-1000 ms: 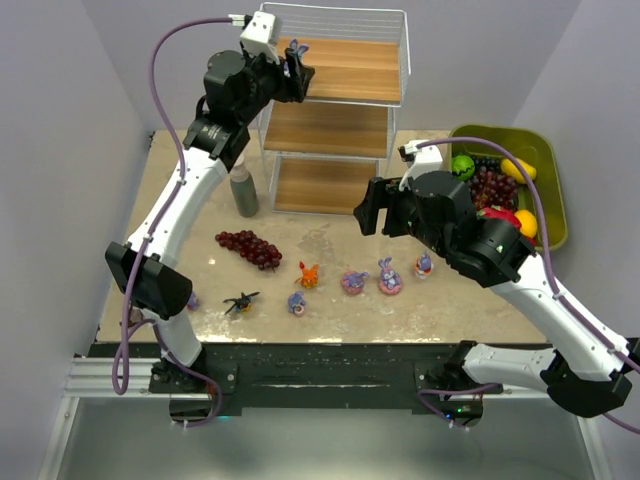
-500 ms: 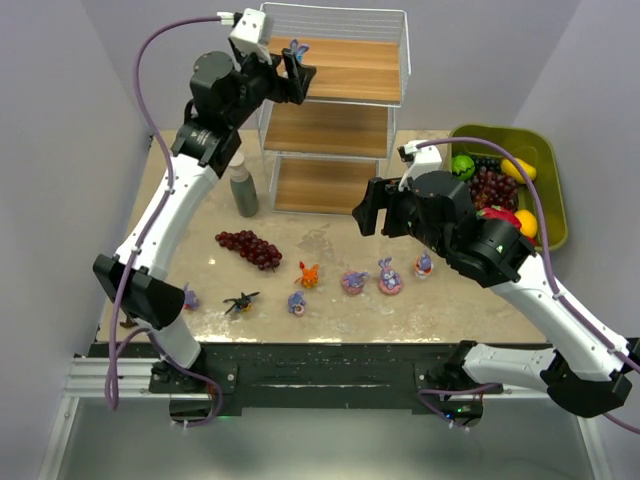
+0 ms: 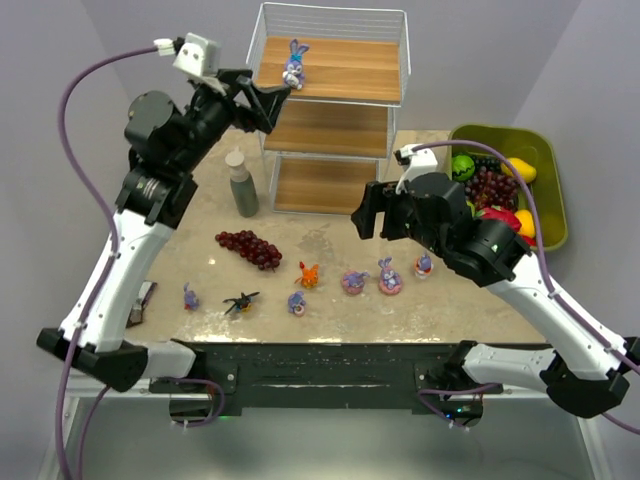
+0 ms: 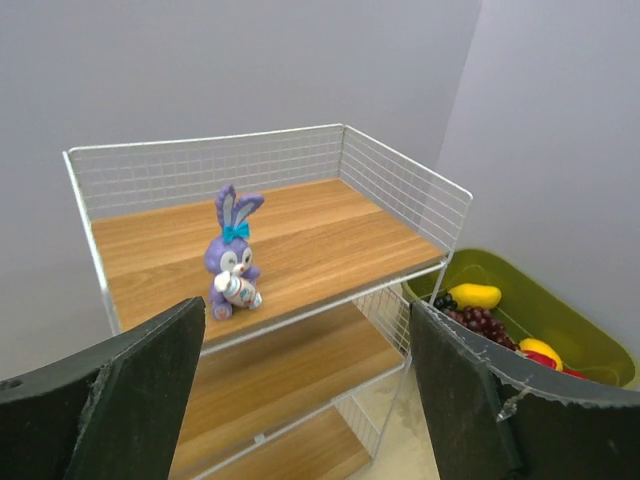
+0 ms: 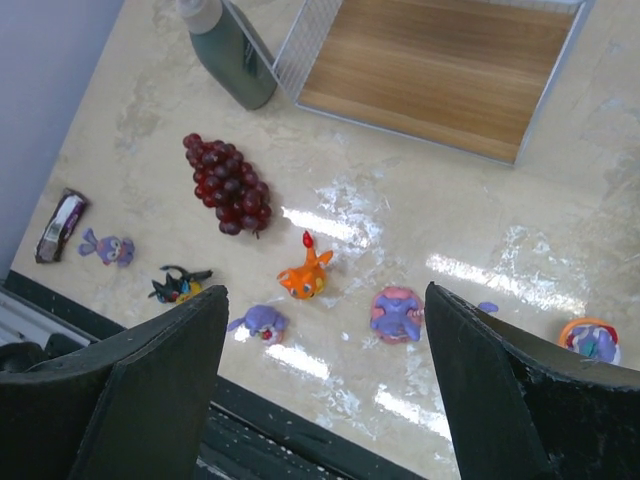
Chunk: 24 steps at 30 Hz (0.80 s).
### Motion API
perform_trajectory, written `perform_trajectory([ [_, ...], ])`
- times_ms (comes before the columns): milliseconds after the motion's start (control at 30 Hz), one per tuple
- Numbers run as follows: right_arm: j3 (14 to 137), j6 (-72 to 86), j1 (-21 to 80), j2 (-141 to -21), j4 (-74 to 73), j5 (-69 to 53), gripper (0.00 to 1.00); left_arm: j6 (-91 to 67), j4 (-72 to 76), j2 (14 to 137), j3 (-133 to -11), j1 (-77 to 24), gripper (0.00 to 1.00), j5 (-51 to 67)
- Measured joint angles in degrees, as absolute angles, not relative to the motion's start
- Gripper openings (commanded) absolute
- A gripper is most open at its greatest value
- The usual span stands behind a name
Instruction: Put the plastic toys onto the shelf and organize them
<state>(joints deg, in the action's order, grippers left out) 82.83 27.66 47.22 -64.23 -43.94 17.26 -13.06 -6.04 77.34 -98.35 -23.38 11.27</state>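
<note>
My right gripper lowers and closes on the head of the pink-ringed bunny (image 5: 397, 319) beside the orange creature (image 5: 307, 277) next, since that bunny sits below its open fingers.
The shelf (image 3: 350, 72) stands at the back centre, and one purple bunny (image 3: 293, 64) stands upright on its top board near the left front corner. My left gripper (image 3: 268, 98) is open and empty, just left of the shelf and above its top rail. In the left wrist view the bunny (image 4: 232, 254) is ahead of the gripper (image 4: 305, 325), clear of both fingers. My right gripper (image 3: 368, 214) is open and empty above the table. Below it lie the orange creature (image 5: 307, 277), a purple bunny (image 5: 257, 322), a pink-ringed bunny (image 5: 397, 312) and the black bug (image 5: 180, 286).
Two more ringed bunnies (image 3: 388, 278) (image 3: 424, 265) and a small purple one (image 3: 189, 296) lie along the table front. A grape bunch (image 3: 249, 246) and a grey-green bottle (image 3: 242, 185) are left of the shelf. An olive bin (image 3: 548, 150) of fruit is at right. A wrapper (image 3: 142, 300) lies at the left edge.
My left gripper let go of the bunny on the top board and drew back to the left and up. The right arm has not moved.
</note>
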Motion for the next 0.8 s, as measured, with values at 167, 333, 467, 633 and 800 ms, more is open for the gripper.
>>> perform_trajectory([
  [167,78.0,27.5,47.2,-64.6,-43.6,13.8,0.86,-13.6,-9.6,68.6,-90.3,-23.4,0.93,8.7],
  [333,70.1,27.7,47.2,-64.6,-42.0,9.4,0.87,-15.4,-14.5,61.9,-80.4,-23.4,1.0,5.0],
  [467,64.0,29.8,47.2,-64.5,-41.3,7.9,0.89,-18.0,-18.7,59.0,-72.7,-23.4,1.0,2.6],
  [633,56.8,34.3,47.2,-62.5,-40.1,7.8,0.88,-20.6,-22.2,57.6,-67.9,-23.4,1.0,1.6],
  [800,45.5,38.8,47.3,-55.2,-34.0,7.4,0.8,-21.8,-22.6,57.5,-67.6,-23.4,0.99,1.6],
])
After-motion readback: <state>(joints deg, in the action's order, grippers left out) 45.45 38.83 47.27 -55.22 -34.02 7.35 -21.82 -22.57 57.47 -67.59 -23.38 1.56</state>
